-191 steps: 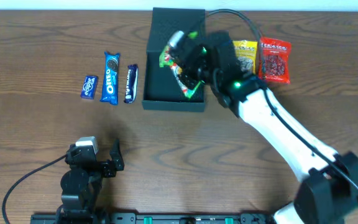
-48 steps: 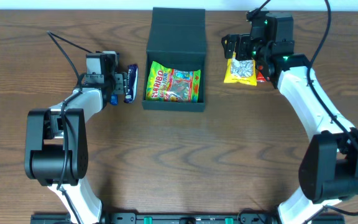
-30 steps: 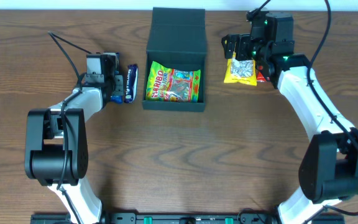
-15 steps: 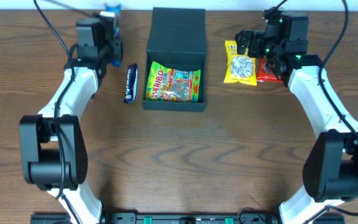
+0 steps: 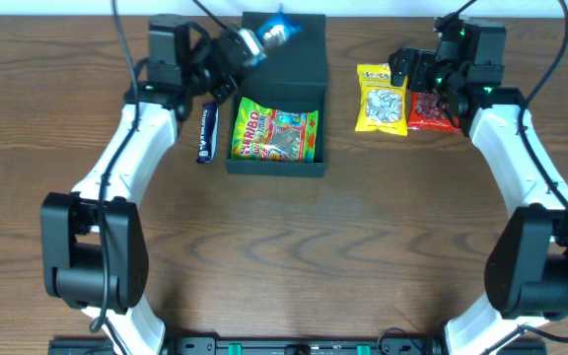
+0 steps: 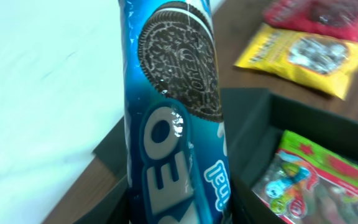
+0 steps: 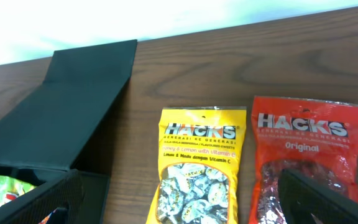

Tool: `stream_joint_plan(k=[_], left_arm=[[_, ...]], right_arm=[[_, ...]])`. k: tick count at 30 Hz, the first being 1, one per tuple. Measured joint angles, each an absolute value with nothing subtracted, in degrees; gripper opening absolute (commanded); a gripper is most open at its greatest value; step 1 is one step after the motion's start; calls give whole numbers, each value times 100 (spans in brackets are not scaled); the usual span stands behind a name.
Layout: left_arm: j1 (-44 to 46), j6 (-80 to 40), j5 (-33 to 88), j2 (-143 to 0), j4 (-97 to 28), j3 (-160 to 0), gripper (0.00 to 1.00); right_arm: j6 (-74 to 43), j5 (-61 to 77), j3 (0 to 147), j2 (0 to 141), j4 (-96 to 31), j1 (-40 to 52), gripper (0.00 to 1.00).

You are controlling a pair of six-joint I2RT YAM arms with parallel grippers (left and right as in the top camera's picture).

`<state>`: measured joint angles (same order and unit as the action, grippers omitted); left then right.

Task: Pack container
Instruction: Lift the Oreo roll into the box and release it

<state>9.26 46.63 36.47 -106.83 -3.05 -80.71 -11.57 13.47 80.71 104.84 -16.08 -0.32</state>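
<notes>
I will lower the blue Oreo packet with my left gripper along the far side of the container next, since there is space beyond the green Haribo bag.
The dark teal container stands open at the table's far middle, its lid folded back. A green Haribo bag lies inside it. My left gripper is shut on a blue Oreo packet, held in the air over the lid. In the left wrist view the Oreo packet fills the middle, with the fingertips on either side of it at the bottom edge; the container's wall is to the right of it. My right gripper stands open above the yellow Hacks bag, holding nothing.
A red Hacks bag lies beside the yellow Hacks bag, right of the container. A dark blue snack bar lies on the wood just left of the container's wall.
My left arm has lifted the Oreo packet off the table and swung it right, from the far left to over the container's lid. The right gripper has put the Haribo bag in the container and moved well right, now open.
</notes>
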Motion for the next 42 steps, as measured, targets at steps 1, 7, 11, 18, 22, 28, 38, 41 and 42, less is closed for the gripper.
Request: stream_joint_plan(k=[1, 7, 11, 18, 22, 28, 38, 41, 42], left_arm=[[1037, 4965, 3627, -10683, -454, -8071, 6], [1544, 6322, 3052, -10720, -742, -8071, 6], [1723, 7153, 2598, -10932, -753, -8071, 6], [1737, 8086, 2088, -11220, -926, -8071, 6], [1737, 8232, 2051, -11220, -923, -8071, 63], [1737, 7345, 2040, -11220, -537, -8071, 95], [1737, 4554, 1638, -11157, 3, -8071, 95], [1708, 3728, 1079, -10986, 1, -8071, 95], [1686, 3522, 937, -10932, -5, -8071, 95]], right_arm=[[-1157, 1347, 8071, 10486, -1610, -45, 99], [-1157, 1345, 8071, 10484, -1675, -62, 99], [-1157, 1345, 8071, 10484, -1754, -64, 99], [-1157, 1347, 8071, 10484, -1885, -69, 99], [-1157, 1347, 8071, 10484, -1885, -69, 99], [-1157, 1347, 8071, 10484, -1894, -69, 99], [-1157, 1350, 8071, 10484, -1905, -69, 99], [-1157, 1350, 8071, 10486, -1905, -69, 99], [-1157, 1350, 8071, 10484, -1905, -69, 99]])
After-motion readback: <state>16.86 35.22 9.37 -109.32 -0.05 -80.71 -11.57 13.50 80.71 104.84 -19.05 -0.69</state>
